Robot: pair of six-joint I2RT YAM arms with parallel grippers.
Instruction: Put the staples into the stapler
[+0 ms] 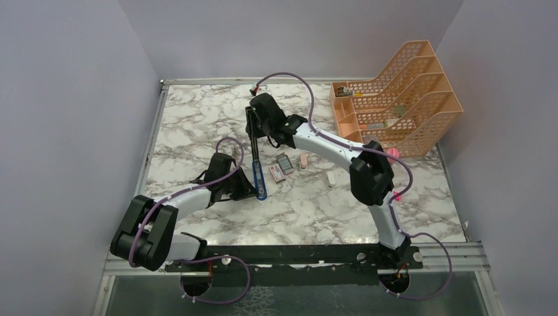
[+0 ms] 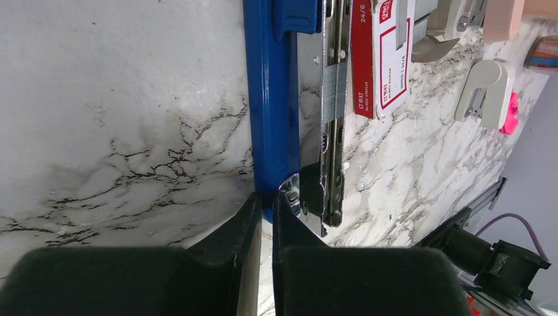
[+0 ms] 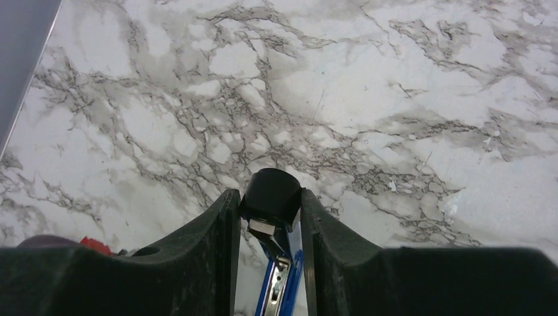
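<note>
I need to swing my right gripper back over the blue base's near end [image 1: 262, 195], which lies back from it, and let go of the black end, because the channel holds staples.
The stapler lies open on the marble, with its blue base [image 1: 260, 181] flat and its black top arm [image 1: 251, 135] swung up. My left gripper [image 1: 253, 191] is shut on the near end of the blue base [image 2: 270, 112], which sits between the fingertips [image 2: 265, 205]. Beside the base runs the silvery channel [image 2: 337, 151], and a grey staple strip [image 2: 334, 92] lies in it. My right gripper [image 3: 270, 204] is shut on the tip of the black top arm [image 3: 271, 191]. The red-and-white staples box [image 1: 276, 173] and its grey tray [image 1: 285, 162] rest just right of the stapler.
A small salmon-and-white tool [image 1: 304, 160] and a small white tool [image 1: 331, 178] lie right of the staples box. A pink highlighter [image 1: 393, 155] sits by the orange file rack [image 1: 401, 92] at the back right. Purple walls close in on the table's left, back and right.
</note>
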